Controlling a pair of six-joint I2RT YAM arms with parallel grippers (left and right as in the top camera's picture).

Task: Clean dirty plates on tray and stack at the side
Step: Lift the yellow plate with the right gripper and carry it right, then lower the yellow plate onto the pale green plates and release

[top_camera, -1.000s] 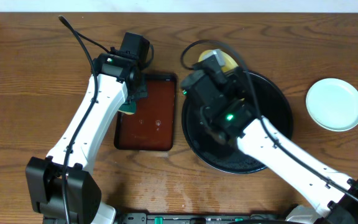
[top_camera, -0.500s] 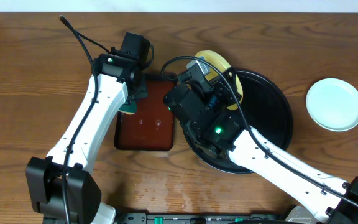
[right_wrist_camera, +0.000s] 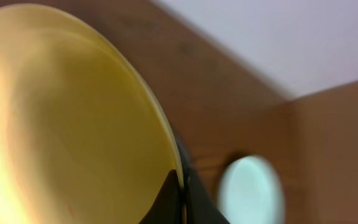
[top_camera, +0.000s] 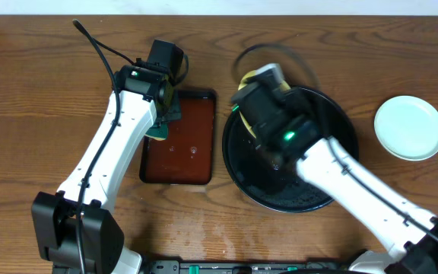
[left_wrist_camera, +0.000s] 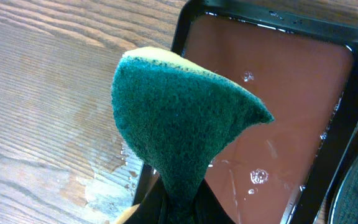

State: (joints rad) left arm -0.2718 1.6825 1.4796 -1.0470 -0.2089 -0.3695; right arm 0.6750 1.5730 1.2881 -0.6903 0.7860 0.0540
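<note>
My right gripper swings the yellow plate [top_camera: 247,78] to the right in the overhead view next and lowers it level onto the mint-blue one, since that already lies aside.
My right gripper [right_wrist_camera: 180,196] is shut on the rim of the pale yellow plate [right_wrist_camera: 67,124] and holds it tilted on edge; overhead only a sliver of the yellow plate [top_camera: 247,78] shows behind the right wrist, at the far left rim of the round black tray [top_camera: 333,152]. A pale mint-blue plate [top_camera: 409,127] lies on the table at the right and also shows in the right wrist view [right_wrist_camera: 250,190]. My left gripper [left_wrist_camera: 179,208] is shut on a green and yellow sponge [left_wrist_camera: 179,118], held over the left edge of the brown tray.
The brown rectangular tray with black rim [top_camera: 179,137] lies left of the black tray and has water drops on it [left_wrist_camera: 272,118]. A wet patch shows on the wood beside it [left_wrist_camera: 107,186]. The right arm crosses the black tray.
My right arm has swung back to the right with the yellow plate, from above the brown tray's edge to the black tray's far left rim. The left arm has not moved.
</note>
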